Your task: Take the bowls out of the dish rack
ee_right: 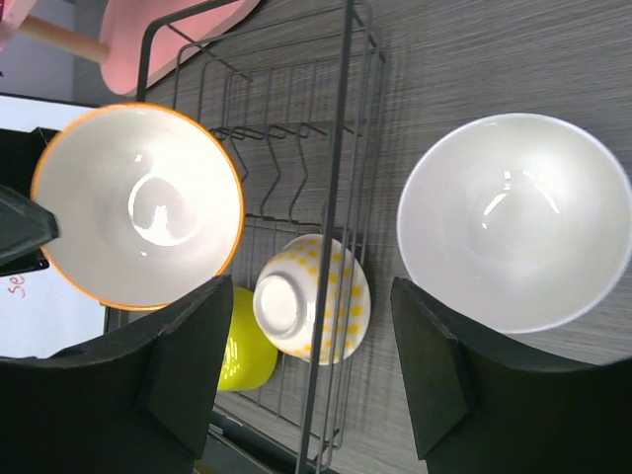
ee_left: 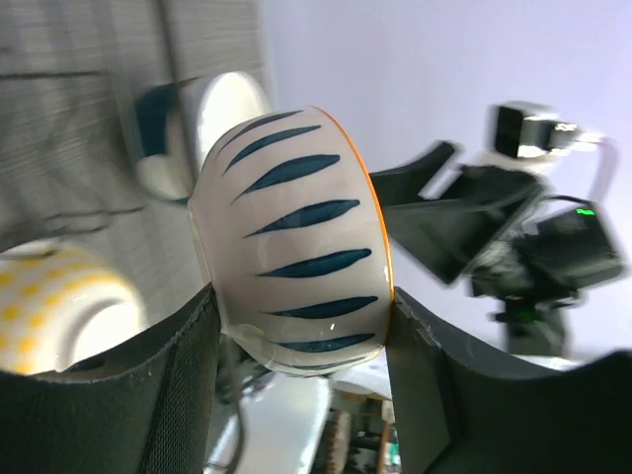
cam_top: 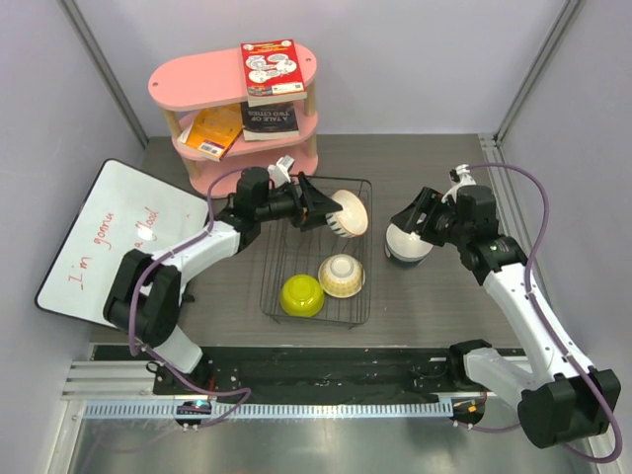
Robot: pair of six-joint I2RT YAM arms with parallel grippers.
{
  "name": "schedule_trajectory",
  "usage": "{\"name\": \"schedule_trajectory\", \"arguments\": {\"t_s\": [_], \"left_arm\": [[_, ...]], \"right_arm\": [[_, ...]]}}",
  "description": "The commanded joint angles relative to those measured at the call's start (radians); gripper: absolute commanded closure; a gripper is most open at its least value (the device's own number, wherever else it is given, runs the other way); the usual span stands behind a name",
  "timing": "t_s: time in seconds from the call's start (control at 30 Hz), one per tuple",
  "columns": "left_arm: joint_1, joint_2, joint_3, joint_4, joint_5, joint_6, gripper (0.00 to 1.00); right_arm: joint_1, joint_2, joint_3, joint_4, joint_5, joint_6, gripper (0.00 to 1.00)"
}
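My right gripper moves across to the left in the top view next, onto the striped bowl's free rim [cam_top: 365, 222] [ee_right: 240, 217], opposite my left gripper's hold.
My left gripper [cam_top: 334, 209] is shut on a white bowl with blue stripes and an orange rim [cam_top: 351, 213], held on its side above the far right of the black wire dish rack [cam_top: 268, 281]. In the left wrist view the fingers clamp this bowl [ee_left: 296, 232] at its base and rim. A yellow-green bowl [cam_top: 302, 295] and an upside-down cream bowl with yellow dots [cam_top: 342, 276] sit in the rack's near part. A white-and-teal bowl [cam_top: 406, 249] stands on the table right of the rack. My right gripper [cam_top: 409, 229] is open and empty just above it; in its wrist view the bowl [ee_right: 513, 222] lies right of the jaws.
A pink three-level shelf [cam_top: 234, 79] with books stands behind the rack. A whiteboard [cam_top: 109, 237] lies at the left. The rack's right wall [ee_right: 336, 197] runs between my right gripper's fingers in its wrist view. Grey walls enclose the table.
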Motion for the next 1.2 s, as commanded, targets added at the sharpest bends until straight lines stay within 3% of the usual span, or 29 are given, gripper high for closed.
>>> {"name": "schedule_trajectory", "arguments": {"t_s": [0.0,0.07,0.27,0.57,1.17], "left_arm": [[0.005,0.011,-0.007,0.503,0.143,-0.269,0.95],[0.005,0.034,-0.015,0.567,0.159,-0.338,0.95],[0.005,0.026,-0.027,0.575,0.17,-0.331,0.95],[0.006,-0.021,-0.013,0.306,0.155,-0.142,0.94],[0.008,-0.029,-0.056,0.331,0.176,-0.143,0.94]], "right_arm": [[0.048,0.024,-0.019,0.12,-0.021,0.061,0.29],[0.077,0.044,-0.019,0.144,-0.009,0.071,0.29],[0.143,0.072,-0.005,0.189,0.036,0.094,0.29],[0.171,0.017,0.008,0.112,0.117,0.067,0.3],[0.214,0.102,0.016,0.18,0.117,0.108,0.3]]}}
